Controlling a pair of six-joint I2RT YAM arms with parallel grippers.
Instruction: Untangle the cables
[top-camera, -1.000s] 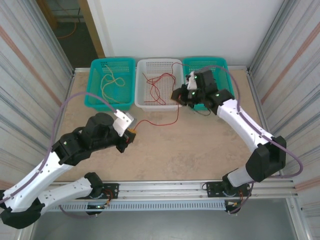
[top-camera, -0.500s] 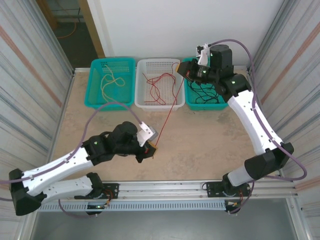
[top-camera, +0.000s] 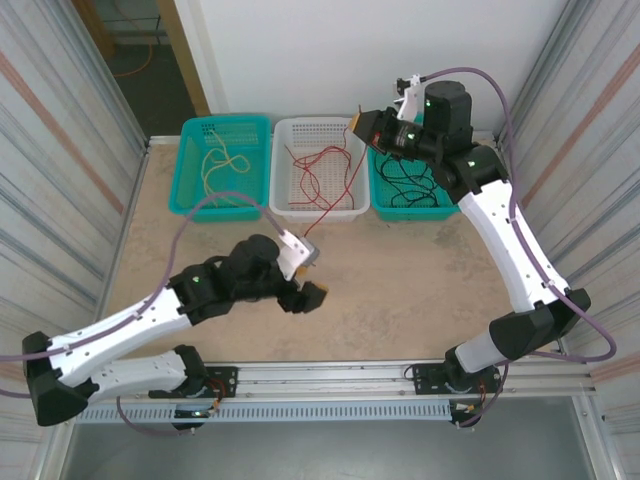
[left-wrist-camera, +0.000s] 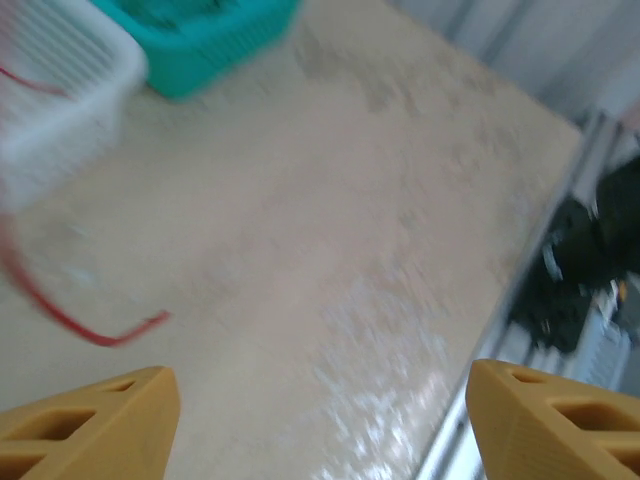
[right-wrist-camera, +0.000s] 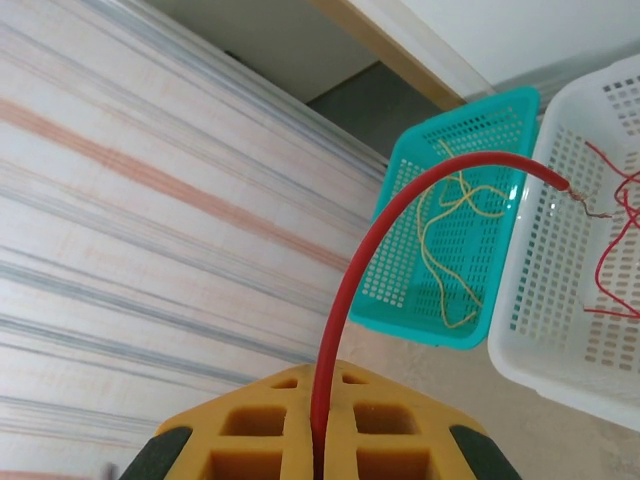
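Note:
The red cable hangs from my right gripper and my left gripper is still empty, so my left gripper needs to take hold of the cable next, before my right gripper lets go of it.
My right gripper (top-camera: 363, 128) is shut on a red cable (top-camera: 346, 190) and held high over the white basket (top-camera: 288, 209). In the right wrist view the red cable (right-wrist-camera: 345, 320) rises from between the pressed fingers (right-wrist-camera: 265, 445) and arcs toward the baskets. Its lower end trails over the basket's front onto the table near the loose cable tip (left-wrist-camera: 95, 337). My left gripper (top-camera: 312, 295) hovers open above the table with nothing between its fingers (left-wrist-camera: 90, 425). More red cables (top-camera: 315, 165) lie in the white basket, yellow cables (top-camera: 222, 165) in the left teal basket, black cables (top-camera: 408, 190) in the right teal basket.
Three baskets stand in a row at the back: left teal basket (top-camera: 190, 200), the white one, and right teal basket (top-camera: 440, 210). Corrugated walls close in both sides. A metal rail (top-camera: 330, 375) runs along the near edge. Bare tabletop (top-camera: 400, 280) lies in front of the baskets.
My left gripper has opened and let go of the red cable, whose lower end has sprung back toward the white basket. The right gripper stays shut on the cable, raised much higher.

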